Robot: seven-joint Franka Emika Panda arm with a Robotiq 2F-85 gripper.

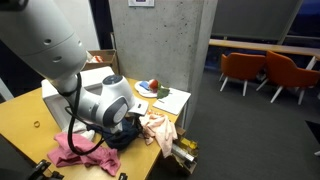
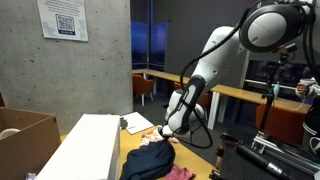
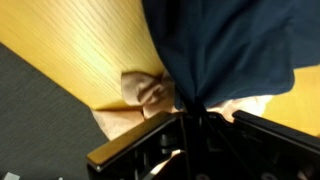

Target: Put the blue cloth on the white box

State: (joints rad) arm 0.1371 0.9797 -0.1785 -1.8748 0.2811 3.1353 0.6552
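The white box stands taller than the cloth pile, so my gripper next needs to rise high, carry the corner of cloth across the white box's top [image 2: 92, 132] and release it.
The dark blue cloth [image 3: 225, 45] fills the top of the wrist view and bunches to a point between my jaws. My gripper [image 3: 190, 112] is shut on this bunched fold, low over the wooden table [image 3: 75, 40]. In both exterior views the gripper [image 1: 128, 124] [image 2: 172, 129] sits down on the cloth pile. The blue cloth [image 2: 148, 161] lies next to the long white box [image 2: 90, 145], which stands on the table. In an exterior view the white box [image 1: 58, 100] is mostly hidden behind my arm.
A beige-pink cloth [image 3: 145, 92] [image 1: 156, 128] lies under and beside the blue one, near the table edge. A red-pink cloth [image 1: 75, 150] lies at the front. A plate with fruit [image 1: 149, 88], white paper [image 1: 168, 99] and a cardboard box [image 2: 20, 130] are nearby. Grey floor [image 3: 30, 110] lies beyond the edge.
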